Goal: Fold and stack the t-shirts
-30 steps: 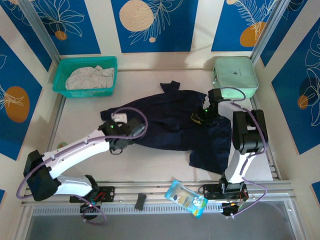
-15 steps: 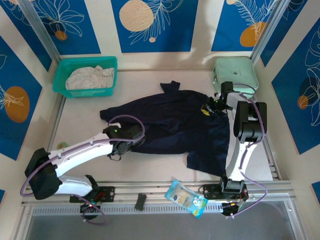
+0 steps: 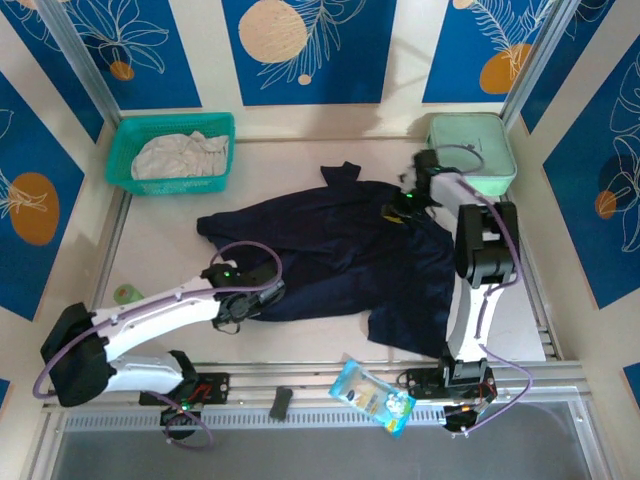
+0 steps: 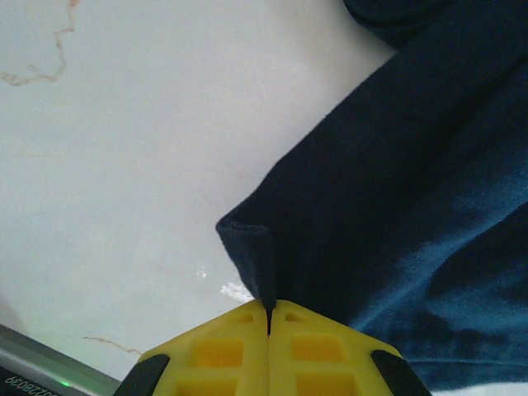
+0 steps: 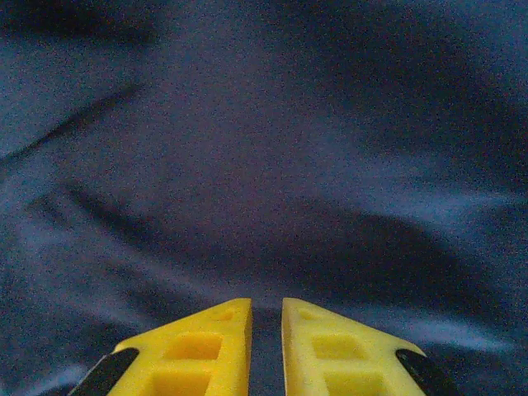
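Note:
I will next move my left gripper away from the shirt's middle toward the green can (image 3: 127, 294) and let go of the hem corner (image 3: 260, 312), as bare tabletop lies between gripper and can.
The dark navy t-shirt (image 3: 340, 250) lies spread and creased across the middle of the table. My left gripper (image 3: 232, 305) is at its near-left edge, shut on a folded corner of the hem (image 4: 247, 247); in the left wrist view the yellow jaws (image 4: 269, 309) meet with the cloth pinched between them. My right gripper (image 3: 400, 208) sits at the shirt's far right part, next to the mint case. Its jaws (image 5: 266, 309) stand a narrow gap apart with nothing between them and navy cloth (image 5: 272, 165) below. The off-white t-shirt (image 3: 180, 155) lies crumpled in the teal basket.
The teal mesh basket (image 3: 118, 150) stands at the far left, the mint-green hard case (image 3: 470, 150) at the far right. A blue snack packet (image 3: 372, 397) and a small black piece (image 3: 282, 403) lie on the near rail. Bare tabletop (image 4: 124, 148) shows left of the shirt.
My left gripper has pulled the shirt's left edge toward the near side. The right gripper has shifted a little toward the back, empty, and the shirt's near-right corner has slid leftward.

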Robot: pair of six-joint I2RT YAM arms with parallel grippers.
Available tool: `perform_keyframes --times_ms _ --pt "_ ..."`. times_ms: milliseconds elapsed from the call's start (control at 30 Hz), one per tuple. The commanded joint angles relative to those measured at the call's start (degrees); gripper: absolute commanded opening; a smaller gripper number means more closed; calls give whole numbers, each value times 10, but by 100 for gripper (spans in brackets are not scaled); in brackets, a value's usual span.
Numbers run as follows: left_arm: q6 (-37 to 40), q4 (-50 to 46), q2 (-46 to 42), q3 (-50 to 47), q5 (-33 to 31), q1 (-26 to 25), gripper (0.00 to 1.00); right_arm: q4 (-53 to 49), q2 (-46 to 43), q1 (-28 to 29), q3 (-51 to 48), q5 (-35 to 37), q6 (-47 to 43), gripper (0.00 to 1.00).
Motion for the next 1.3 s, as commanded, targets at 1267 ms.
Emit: perform_keyframes --times_ms 1267 --pt "186 137 23 -33 56 217 0 -119 316 -65 434 42 241 10"
